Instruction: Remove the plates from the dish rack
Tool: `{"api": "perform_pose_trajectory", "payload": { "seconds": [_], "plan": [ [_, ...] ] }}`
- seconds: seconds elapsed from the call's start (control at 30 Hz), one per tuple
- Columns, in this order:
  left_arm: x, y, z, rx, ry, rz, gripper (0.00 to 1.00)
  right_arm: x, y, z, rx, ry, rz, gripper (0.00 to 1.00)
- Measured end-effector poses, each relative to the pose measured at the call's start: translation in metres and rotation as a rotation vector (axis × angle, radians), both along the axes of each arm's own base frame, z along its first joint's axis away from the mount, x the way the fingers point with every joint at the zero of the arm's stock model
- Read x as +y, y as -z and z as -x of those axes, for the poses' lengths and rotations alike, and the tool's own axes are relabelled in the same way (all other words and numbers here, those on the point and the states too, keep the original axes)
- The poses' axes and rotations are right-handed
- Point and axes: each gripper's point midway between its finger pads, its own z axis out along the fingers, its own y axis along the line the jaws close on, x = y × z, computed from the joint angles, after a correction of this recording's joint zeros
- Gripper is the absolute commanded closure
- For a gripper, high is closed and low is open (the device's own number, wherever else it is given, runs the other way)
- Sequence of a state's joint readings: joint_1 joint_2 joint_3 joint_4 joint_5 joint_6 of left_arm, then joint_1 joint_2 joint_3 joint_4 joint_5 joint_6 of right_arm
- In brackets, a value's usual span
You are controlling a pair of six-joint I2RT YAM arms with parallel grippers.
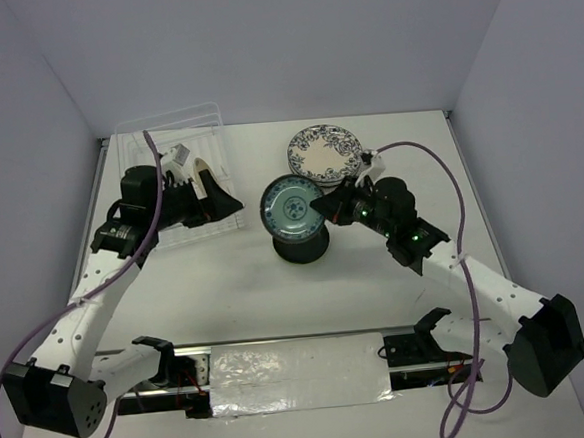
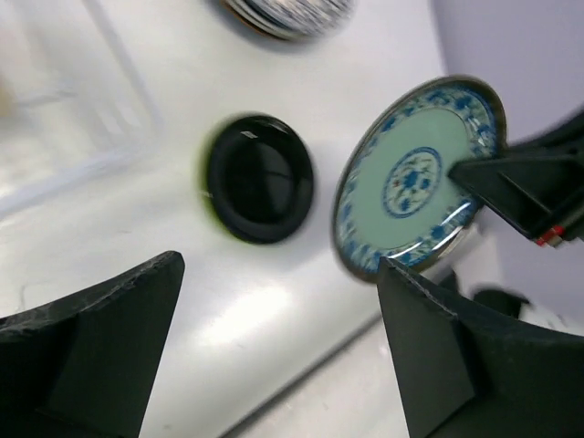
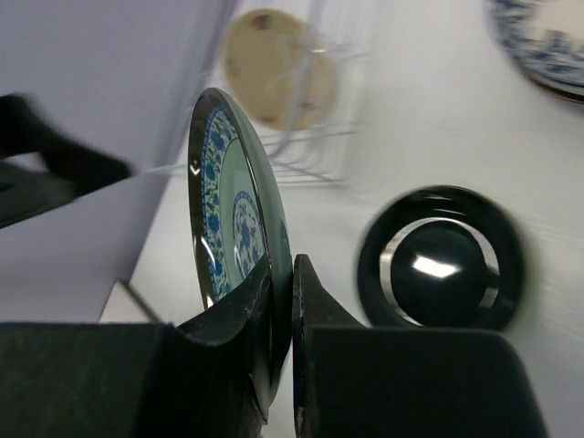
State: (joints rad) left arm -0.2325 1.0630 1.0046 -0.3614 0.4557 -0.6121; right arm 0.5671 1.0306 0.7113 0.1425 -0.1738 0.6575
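Note:
I will move my left gripper outward over the clear dish rack, turn it to point down and bring it onto the tan plate's rim [image 1: 201, 165], as that plate still stands upright there.
My right gripper [image 1: 327, 205] is shut on the rim of a teal plate with a blue floral band [image 1: 293, 207], holding it on edge above the table; in the right wrist view the jaws [image 3: 290, 266] pinch this plate [image 3: 228, 214]. A black plate [image 1: 304, 246] lies flat under it. A white plate with a dark blue ornate rim [image 1: 322, 152] lies behind. The clear dish rack [image 1: 171, 137] stands at the back left with a tan plate [image 3: 274, 78] upright in it. My left gripper [image 1: 231, 204] is open and empty beside the rack, facing the teal plate [image 2: 420, 173].
The black plate [image 2: 260, 178] and the blue-rimmed plate [image 2: 287, 11] show in the left wrist view, with the rack wall [image 2: 55, 100] at the left. Grey walls enclose the table on three sides. A foil-covered bar [image 1: 298, 374] runs along the near edge.

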Motion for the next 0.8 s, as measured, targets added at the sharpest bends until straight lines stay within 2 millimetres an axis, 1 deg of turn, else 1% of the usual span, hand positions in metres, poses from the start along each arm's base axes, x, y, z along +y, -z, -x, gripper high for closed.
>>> {"api": "perform_pose_trajectory", "payload": {
  "seconds": [0.07, 0.13, 0.23, 0.33, 0.43, 0.47, 0.53, 0.57, 0.6, 0.63, 0.67, 0.7, 0.73, 0.8],
  "plan": [
    [0.018, -0.001, -0.013, -0.008, -0.110, -0.076, 0.00, -0.024, 0.020, -0.015, 0.073, 0.083, 0.030, 1.00],
    [0.033, -0.002, -0.020, -0.017, -0.186, -0.137, 0.00, -0.039, 0.039, -0.024, 0.132, 0.137, 0.063, 1.00],
    [0.049, 0.000, -0.026, -0.009, -0.261, -0.200, 0.00, -0.048, 0.070, -0.032, 0.220, 0.155, 0.112, 0.98],
    [0.059, 0.009, -0.026, 0.010, -0.296, -0.251, 0.00, -0.048, 0.103, -0.037, 0.305, 0.129, 0.150, 0.91],
    [0.065, 0.015, -0.025, 0.024, -0.314, -0.284, 0.00, -0.045, 0.132, -0.035, 0.379, 0.090, 0.180, 0.75],
    [0.067, 0.016, -0.025, 0.025, -0.313, -0.297, 0.01, -0.044, 0.138, -0.034, 0.397, 0.078, 0.185, 0.66],
    [0.069, 0.018, -0.024, 0.028, -0.319, -0.312, 0.00, -0.041, 0.145, -0.033, 0.409, 0.056, 0.193, 0.57],
    [0.070, 0.019, -0.024, 0.031, -0.320, -0.318, 0.00, -0.040, 0.148, -0.032, 0.415, 0.044, 0.194, 0.45],
    [0.071, 0.020, -0.024, 0.033, -0.321, -0.322, 0.00, -0.039, 0.149, -0.031, 0.416, 0.033, 0.197, 0.40],
    [0.071, 0.021, -0.024, 0.035, -0.319, -0.328, 0.01, -0.037, 0.153, -0.030, 0.427, 0.012, 0.211, 0.30],
    [0.072, 0.023, -0.025, 0.036, -0.316, -0.337, 0.00, -0.036, 0.157, -0.030, 0.441, 0.001, 0.231, 0.27],
    [0.072, 0.025, -0.026, 0.040, -0.314, -0.342, 0.00, -0.035, 0.159, -0.032, 0.446, -0.009, 0.255, 0.26],
    [0.072, 0.028, -0.027, 0.048, -0.315, -0.349, 0.00, -0.033, 0.162, -0.034, 0.458, -0.013, 0.292, 0.15],
    [0.075, 0.032, -0.029, 0.074, -0.325, -0.372, 0.00, -0.031, 0.165, -0.035, 0.467, -0.007, 0.372, 0.14]
  ]
}}
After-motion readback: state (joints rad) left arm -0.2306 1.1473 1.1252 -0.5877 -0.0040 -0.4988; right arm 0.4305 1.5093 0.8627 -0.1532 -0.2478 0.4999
